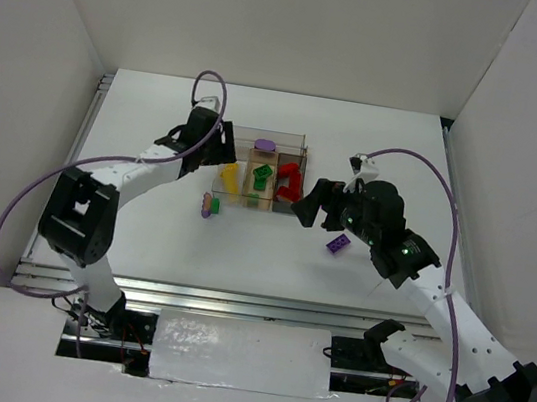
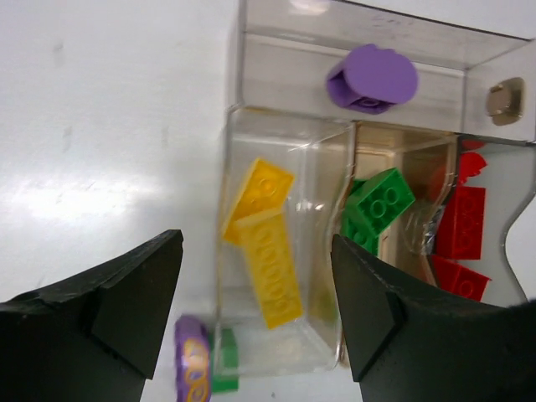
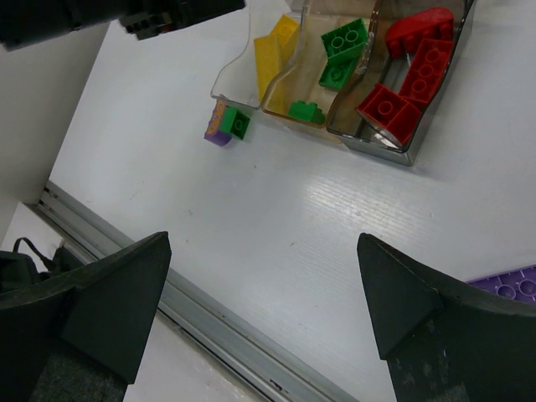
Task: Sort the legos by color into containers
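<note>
The flat purple lego [image 1: 339, 243] lies unsorted below, to my right gripper's right in the top view, so the gripper should move over it next, go down and close across its width.
The containers [image 1: 266, 165] stand in a cluster at mid table. Yellow legos [image 2: 266, 243] lie in the clear bin, green legos [image 2: 378, 203] in the tan bin and red legos [image 2: 461, 224] in the dark bin. A rounded purple piece [image 2: 373, 77] rests in the wide clear compartment behind them. A joined purple and green piece [image 3: 227, 124] lies on the table just outside the yellow bin. A flat purple lego [image 1: 339, 243] lies near my right gripper [image 1: 314, 208], which is open and empty. My left gripper [image 2: 258, 247] hovers open over the yellow bin, holding nothing.
White walls enclose the table on the left, back and right. A metal rail [image 3: 209, 322] runs along the near edge. The left arm's purple cable [image 1: 206, 80] loops above the bins' back left corner.
</note>
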Controlling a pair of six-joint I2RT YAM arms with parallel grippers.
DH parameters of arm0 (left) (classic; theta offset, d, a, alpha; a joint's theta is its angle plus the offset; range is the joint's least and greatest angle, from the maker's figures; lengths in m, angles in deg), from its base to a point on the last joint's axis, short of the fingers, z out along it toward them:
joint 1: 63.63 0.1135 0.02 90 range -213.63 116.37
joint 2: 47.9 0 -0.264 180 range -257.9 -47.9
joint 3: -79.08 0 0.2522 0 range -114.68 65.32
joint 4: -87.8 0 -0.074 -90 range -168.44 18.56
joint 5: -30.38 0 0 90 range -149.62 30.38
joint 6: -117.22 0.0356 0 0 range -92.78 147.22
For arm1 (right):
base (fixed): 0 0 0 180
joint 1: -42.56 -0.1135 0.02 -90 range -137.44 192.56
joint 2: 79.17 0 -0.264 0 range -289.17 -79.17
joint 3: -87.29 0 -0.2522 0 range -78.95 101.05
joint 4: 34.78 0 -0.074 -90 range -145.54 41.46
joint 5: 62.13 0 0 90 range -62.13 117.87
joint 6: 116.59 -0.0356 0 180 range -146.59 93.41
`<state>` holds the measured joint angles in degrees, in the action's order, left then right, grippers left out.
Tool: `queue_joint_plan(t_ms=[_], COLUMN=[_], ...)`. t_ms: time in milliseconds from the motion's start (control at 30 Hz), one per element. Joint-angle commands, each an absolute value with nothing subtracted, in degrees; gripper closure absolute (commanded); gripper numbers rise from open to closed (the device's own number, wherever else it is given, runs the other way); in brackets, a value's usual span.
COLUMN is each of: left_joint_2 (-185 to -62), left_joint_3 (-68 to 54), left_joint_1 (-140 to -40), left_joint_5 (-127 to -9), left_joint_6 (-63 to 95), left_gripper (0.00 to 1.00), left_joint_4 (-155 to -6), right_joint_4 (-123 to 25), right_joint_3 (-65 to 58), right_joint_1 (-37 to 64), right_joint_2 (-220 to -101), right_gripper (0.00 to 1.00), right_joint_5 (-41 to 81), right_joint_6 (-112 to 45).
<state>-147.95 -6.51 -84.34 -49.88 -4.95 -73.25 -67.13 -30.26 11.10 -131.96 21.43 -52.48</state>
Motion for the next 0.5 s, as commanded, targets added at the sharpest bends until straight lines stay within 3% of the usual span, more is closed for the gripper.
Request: queue_joint_plan(t_ms=[0,200,467], left_joint_2=[-137.74,-122.36,-104.07], left_joint_3=[-2.2,13.6,26.82], left_joint_1=[-84.63,-86.91,-92.1], left_joint_5=[-40.14,-42.2,-51.09], left_joint_6=[-8.11,-11.72,-10.84], left_gripper=[0.16,0.16,0.17], left_joint_4=[-69.14,-67.53,-68.51], right_joint_4=[-66.03,-67.25,-77.36], right_joint_3=[-30.17,-30.0,-28.68], right_joint_1=[11.18,11.27,17.23], right_joint_2=[-132.86,-133.75,-143.82], right_gripper=[0.0,0.0,0.0], right_joint_5=[21.54,26.18,45.7], right_joint_6=[-51.99,-53.57,-66.04])
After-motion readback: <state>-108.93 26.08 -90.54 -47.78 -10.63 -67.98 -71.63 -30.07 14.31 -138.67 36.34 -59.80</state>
